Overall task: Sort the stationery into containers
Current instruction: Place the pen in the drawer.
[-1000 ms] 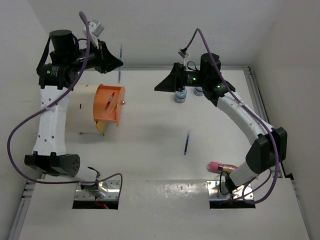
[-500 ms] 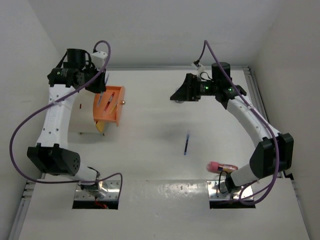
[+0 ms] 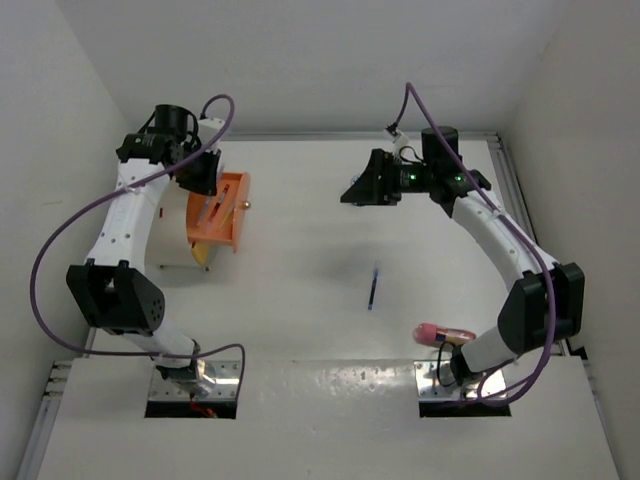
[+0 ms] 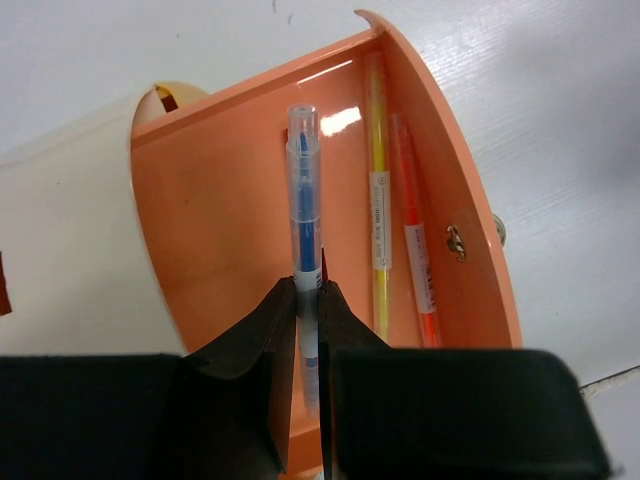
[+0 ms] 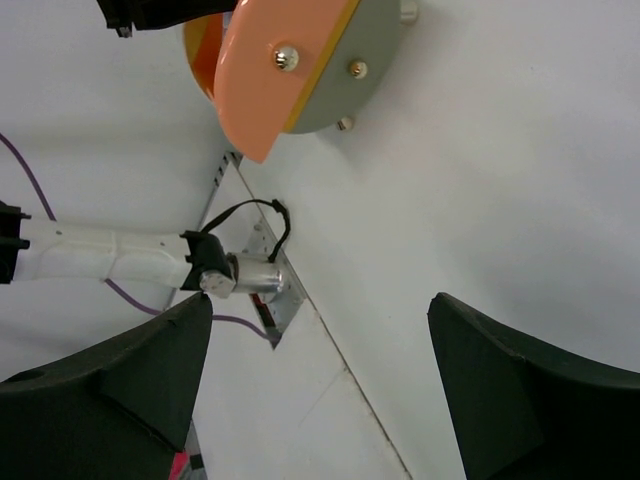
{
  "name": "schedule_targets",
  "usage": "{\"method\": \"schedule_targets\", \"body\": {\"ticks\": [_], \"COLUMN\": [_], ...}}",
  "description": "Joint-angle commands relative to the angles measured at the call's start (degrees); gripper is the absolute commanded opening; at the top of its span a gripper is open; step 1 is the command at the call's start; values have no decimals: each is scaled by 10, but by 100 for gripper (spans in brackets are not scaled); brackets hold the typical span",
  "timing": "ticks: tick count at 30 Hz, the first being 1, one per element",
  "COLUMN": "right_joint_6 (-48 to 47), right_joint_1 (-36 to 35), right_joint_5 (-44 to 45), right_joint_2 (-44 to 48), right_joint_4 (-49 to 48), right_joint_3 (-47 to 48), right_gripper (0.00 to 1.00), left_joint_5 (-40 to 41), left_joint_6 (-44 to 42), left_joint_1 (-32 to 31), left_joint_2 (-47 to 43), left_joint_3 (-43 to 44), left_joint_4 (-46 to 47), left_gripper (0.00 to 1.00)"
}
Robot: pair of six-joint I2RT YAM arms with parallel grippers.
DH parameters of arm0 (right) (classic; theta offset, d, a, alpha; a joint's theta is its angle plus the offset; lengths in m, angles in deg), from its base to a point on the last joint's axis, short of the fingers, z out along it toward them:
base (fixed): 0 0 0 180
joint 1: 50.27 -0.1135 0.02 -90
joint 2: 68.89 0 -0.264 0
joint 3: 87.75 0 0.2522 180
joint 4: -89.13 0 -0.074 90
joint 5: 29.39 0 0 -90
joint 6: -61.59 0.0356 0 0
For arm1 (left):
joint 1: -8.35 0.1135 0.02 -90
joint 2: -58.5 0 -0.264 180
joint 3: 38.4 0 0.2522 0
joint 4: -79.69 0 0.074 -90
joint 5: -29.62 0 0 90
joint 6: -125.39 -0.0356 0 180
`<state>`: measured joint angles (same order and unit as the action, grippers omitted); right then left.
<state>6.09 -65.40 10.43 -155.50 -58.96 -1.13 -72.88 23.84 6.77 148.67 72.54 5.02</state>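
The clear blue pen (image 4: 304, 195) already hangs over the open orange drawer, so next I will lower my left gripper straight down toward the bottom of the drawer beside the yellow pen.
My left gripper (image 4: 311, 300) is shut on a clear blue pen (image 4: 304, 195) and holds it above the open orange drawer (image 4: 205, 210), along its length. A yellow pen (image 4: 377, 190) and an orange pen (image 4: 414, 255) lie in the drawer. From above, the left gripper (image 3: 205, 180) hangs over the drawer (image 3: 222, 218), which sticks out of the cream drum (image 3: 165, 240). My right gripper (image 3: 356, 190) is open and empty above the back of the table. Another blue pen (image 3: 373, 287) and the pink-and-tan cylinder (image 3: 440, 334) lie on the table. The round blue-and-white pieces are hidden.
The right wrist view shows the drum's orange face (image 5: 285, 65) with small knobs far off and the left arm's base mount (image 5: 245, 280). White walls close in the table at the back and sides. A metal rail (image 3: 515, 200) runs along the right edge.
My left arm has swung the blue pen down from high at the back to over the open drawer. My right gripper has shifted slightly right and now hides the round pieces.
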Motion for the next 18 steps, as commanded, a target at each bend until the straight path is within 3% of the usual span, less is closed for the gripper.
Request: {"method": "schedule_targets", "body": {"ticks": [1, 13, 15, 18], "right_joint_6": [-10, -10, -11, -12], "right_joint_1": [2, 2, 1, 0], "right_joint_5": [-12, -10, -10, -9], "right_joint_2": [-11, -33, -33, -34], "right_joint_4": [4, 20, 21, 21], "right_joint_3": [18, 32, 33, 34], "right_gripper": [87, 87, 87, 87], "left_joint_5": [13, 41, 41, 45], "left_joint_6": [-5, -17, -21, -19], "left_joint_1": [-7, -11, -11, -11], "left_joint_2": [7, 40, 40, 43], "left_joint_3": [12, 45, 49, 61], "left_joint_4": [-9, -62, -66, -72], "left_gripper": [1, 6, 11, 28]}}
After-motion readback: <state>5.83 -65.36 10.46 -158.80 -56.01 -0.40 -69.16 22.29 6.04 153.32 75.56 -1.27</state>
